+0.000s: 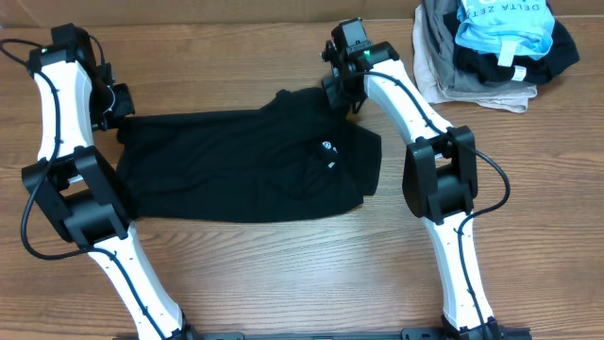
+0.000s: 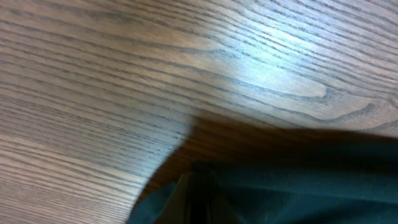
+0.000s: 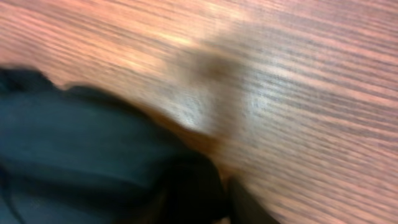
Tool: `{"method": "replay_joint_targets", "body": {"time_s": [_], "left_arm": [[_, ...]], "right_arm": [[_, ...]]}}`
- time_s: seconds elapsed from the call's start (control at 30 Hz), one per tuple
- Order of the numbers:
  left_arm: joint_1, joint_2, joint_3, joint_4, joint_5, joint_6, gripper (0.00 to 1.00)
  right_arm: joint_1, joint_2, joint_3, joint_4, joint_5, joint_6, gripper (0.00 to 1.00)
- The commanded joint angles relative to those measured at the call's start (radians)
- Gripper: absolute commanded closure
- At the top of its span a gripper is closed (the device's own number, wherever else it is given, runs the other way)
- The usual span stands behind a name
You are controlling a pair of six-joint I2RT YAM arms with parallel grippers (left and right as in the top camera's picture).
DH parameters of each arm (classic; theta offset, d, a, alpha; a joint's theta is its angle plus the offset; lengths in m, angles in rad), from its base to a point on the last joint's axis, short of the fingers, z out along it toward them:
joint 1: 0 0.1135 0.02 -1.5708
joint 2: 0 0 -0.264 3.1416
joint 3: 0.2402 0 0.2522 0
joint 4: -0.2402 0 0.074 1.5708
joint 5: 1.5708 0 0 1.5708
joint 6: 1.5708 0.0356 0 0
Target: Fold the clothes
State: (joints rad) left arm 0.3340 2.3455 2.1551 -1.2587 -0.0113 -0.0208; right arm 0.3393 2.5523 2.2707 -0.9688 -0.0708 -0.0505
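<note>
I will raise my left gripper, then lower it back over the end of the shirt opposite the logo and let go, as the shirt is spread out with its far corner pinched.
The black T-shirt lies spread sideways across the middle of the wooden table, its small white logo toward the right. My left gripper is at the shirt's upper left corner. In the left wrist view it is shut on a tented fold of the dark fabric just above the wood. My right gripper is at the shirt's upper right edge. The right wrist view is blurred, but the right gripper is closing on black cloth.
A pile of other garments sits at the table's back right corner: a light-blue one with dark lettering on top of grey and beige ones. Bare wood table lies in front of the shirt.
</note>
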Motion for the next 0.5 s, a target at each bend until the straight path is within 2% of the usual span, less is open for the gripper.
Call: {"method": "replay_joint_targets", "body": {"time_s": [0.0,0.07,0.3,0.47], "left_arm": [[0.0,-0.024,0.018,0.006,0.004,-0.01,0.96],[0.0,-0.024,0.018,0.007,0.004,-0.01,0.96],[0.004,-0.024,0.019,0.031,0.0,-0.009,0.96],[0.007,-0.024,0.05,0.04,0.008,-0.03,0.96]], "right_arm": [[0.0,-0.006,0.024,0.029,-0.074,0.002,0.87],[0.0,-0.006,0.024,0.055,-0.073,0.002,0.93],[-0.012,-0.007,0.115,0.105,-0.072,0.001,0.96],[-0.047,-0.008,0.295,-0.006,-0.074,-0.002,0.96]]}}
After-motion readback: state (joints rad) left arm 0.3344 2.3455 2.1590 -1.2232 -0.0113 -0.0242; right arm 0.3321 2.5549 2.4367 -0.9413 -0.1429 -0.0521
